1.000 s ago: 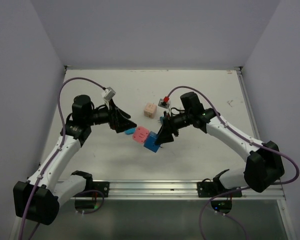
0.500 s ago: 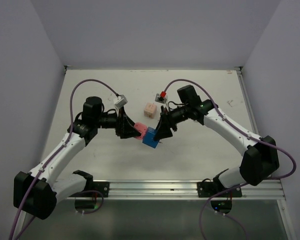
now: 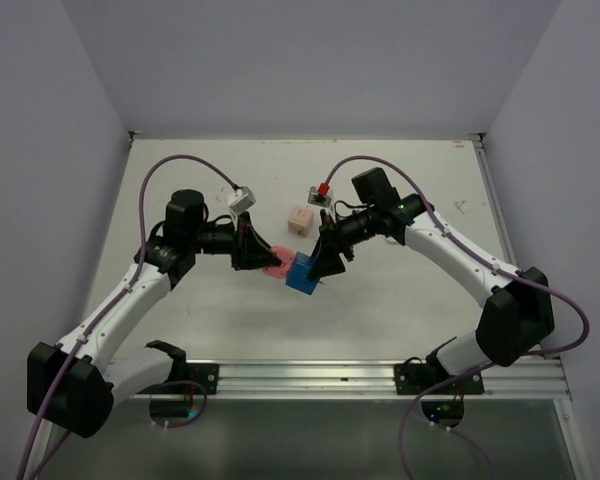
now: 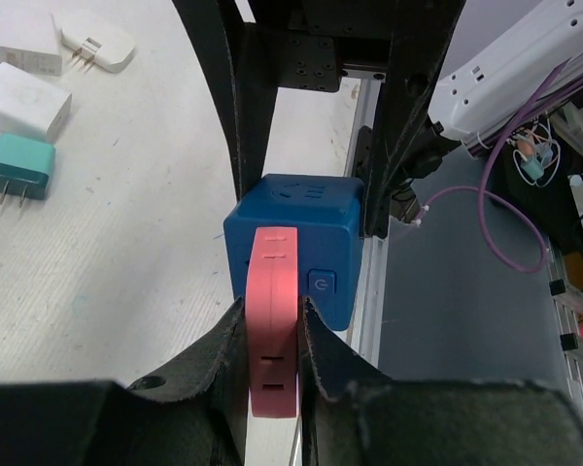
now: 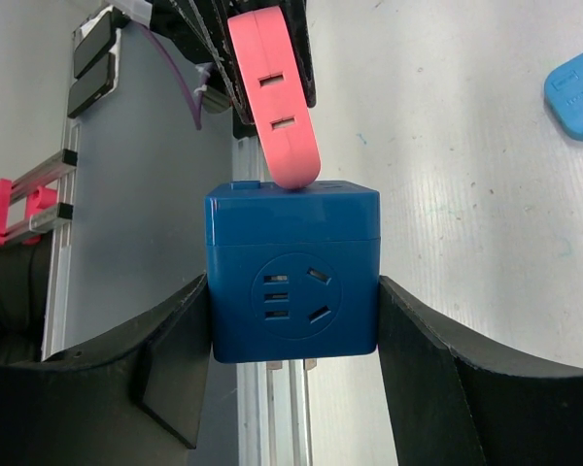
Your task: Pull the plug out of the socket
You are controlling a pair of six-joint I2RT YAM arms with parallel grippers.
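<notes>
Next, my left gripper pulls away from the socket, then moves outward and down to the table (image 3: pixel 264 225) beside the beige cube, since my right gripper holds the socket.
A blue cube socket (image 3: pixel 303 277) hangs above the table's middle with my right gripper (image 3: pixel 317 268) shut on its two sides. In the right wrist view the socket (image 5: pixel 293 282) fills the gap between the black fingers (image 5: pixel 170 349). A flat pink plug (image 3: pixel 277 262) sticks out of the socket's left face, still seated in it. My left gripper (image 3: pixel 261 257) is shut on that plug. In the left wrist view both pads (image 4: pixel 323 342) press the plug (image 4: pixel 274 335) flat, right in front of the socket (image 4: pixel 316 218).
A beige cube (image 3: pixel 300 219) sits on the table behind the two grippers. White adapters (image 4: pixel 21 99) and a teal plug (image 4: pixel 19 167) lie on the table in the left wrist view. A light blue piece (image 5: pixel 575 87) lies beyond the socket. An aluminium rail (image 3: pixel 380 375) borders the near edge.
My left arm reached right to the pink plug and its jaws closed on it. My right arm shifted slightly back and left with the socket.
</notes>
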